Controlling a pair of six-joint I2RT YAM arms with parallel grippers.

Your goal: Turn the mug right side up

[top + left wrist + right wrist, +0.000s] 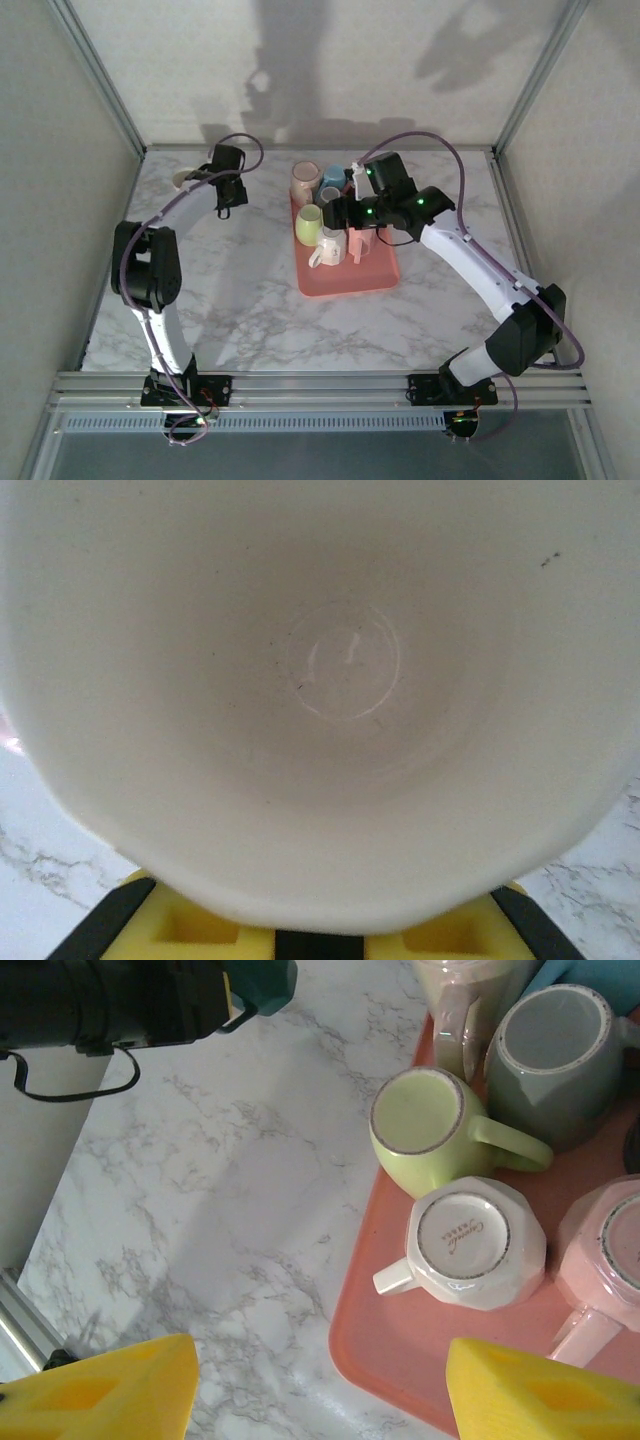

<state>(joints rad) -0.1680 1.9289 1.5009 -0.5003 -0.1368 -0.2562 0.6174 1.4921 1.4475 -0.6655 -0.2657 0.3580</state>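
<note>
The cream mug (184, 180) already has its opening up, so my left gripper will next lower it a little onto the marble tabletop below and release the mug's handle.
A cream mug (345, 670) is close in front of the left wrist camera, its mouth facing the lens and its inside bottom showing. Its handle lies between the yellow fingers of my left gripper (320, 938), which is shut on it. In the top view this mug (184, 180) is at the far left corner of the table, with the left gripper (207, 180) beside it. My right gripper (320, 1390) hangs open and holds nothing. It is over the left edge of the salmon tray (400, 1345), near an upside-down white mug (465, 1240).
The tray (345, 282) in mid-table holds several mugs. The green one (415, 1110), grey one (555, 1045) and pink one (610, 1250) are bottom up. Bare marble (250, 300) lies left of and in front of the tray. Frame posts and walls close in the table.
</note>
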